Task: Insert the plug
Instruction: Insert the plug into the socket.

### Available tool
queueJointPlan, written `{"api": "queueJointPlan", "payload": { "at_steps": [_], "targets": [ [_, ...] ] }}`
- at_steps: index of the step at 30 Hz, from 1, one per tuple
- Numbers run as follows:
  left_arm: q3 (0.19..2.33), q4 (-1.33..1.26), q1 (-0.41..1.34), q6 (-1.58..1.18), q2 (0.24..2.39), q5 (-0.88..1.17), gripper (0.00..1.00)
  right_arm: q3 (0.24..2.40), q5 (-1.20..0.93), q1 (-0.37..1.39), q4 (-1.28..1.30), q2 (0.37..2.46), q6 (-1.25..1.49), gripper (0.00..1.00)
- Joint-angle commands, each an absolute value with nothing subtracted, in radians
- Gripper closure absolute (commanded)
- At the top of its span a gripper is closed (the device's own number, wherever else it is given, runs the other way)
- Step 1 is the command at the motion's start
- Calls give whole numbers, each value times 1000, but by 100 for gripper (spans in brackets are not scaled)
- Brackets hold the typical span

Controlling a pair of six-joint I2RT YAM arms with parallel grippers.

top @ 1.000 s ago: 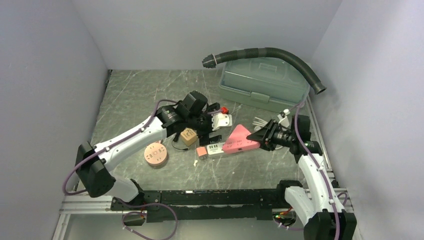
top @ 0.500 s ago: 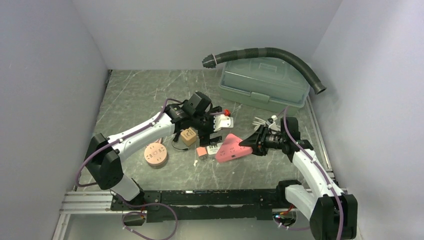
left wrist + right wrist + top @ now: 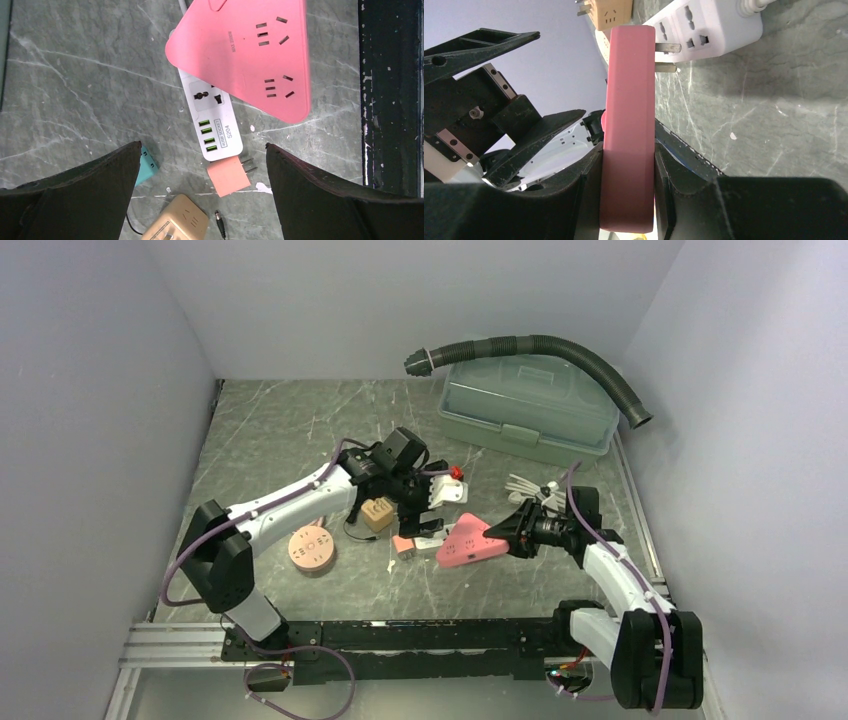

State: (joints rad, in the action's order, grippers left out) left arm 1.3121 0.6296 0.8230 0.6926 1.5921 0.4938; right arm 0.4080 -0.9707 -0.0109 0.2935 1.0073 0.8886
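Observation:
The right gripper moves down next and presses the pink power strip's prongs into the USB socket strip's cord-end socket [image 3: 696, 31] below it, then releases.
A small pink plug [image 3: 228, 176] with two prongs lies on the table against the end of a white USB socket strip [image 3: 215, 117]. It also shows in the top view [image 3: 403, 544]. My left gripper [image 3: 202, 147] is open and empty, hovering above them, jaws wide apart. My right gripper [image 3: 629, 165] is shut on a pink triangular power strip [image 3: 629, 125], held face up above the table. In the top view that strip [image 3: 462, 543] sits over the cord end of the USB strip [image 3: 430, 536], between my right gripper [image 3: 505, 532] and left gripper [image 3: 425, 505].
A tan cube adapter [image 3: 377, 512] and round pink disc [image 3: 311, 549] lie left. A white part with a red piece [image 3: 447, 487] is mounted on my left gripper. A grey-green toolbox [image 3: 527, 405], a black hose [image 3: 560, 350] and white cable bundle [image 3: 525, 485] are at back right.
My right gripper has carried the pink triangular strip left and toward the near edge, closer to the USB strip. My left gripper has moved lower over the small plug.

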Motion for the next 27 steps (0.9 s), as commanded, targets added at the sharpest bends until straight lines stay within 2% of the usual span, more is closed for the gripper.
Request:
{"api": "queueJointPlan", "payload": {
  "at_steps": [1,8,27],
  "targets": [
    [1354,630,821,709,1612,528,1,368,-1048,-29,151,1015,899,100],
    [1377,632,825,700,1653,535,2,283,-1064,-33,-59,1018,1004,100],
    [1392,631,840,695,1684,517,3,199,-1059,-51,-184,1049,1033,100]
  ]
}}
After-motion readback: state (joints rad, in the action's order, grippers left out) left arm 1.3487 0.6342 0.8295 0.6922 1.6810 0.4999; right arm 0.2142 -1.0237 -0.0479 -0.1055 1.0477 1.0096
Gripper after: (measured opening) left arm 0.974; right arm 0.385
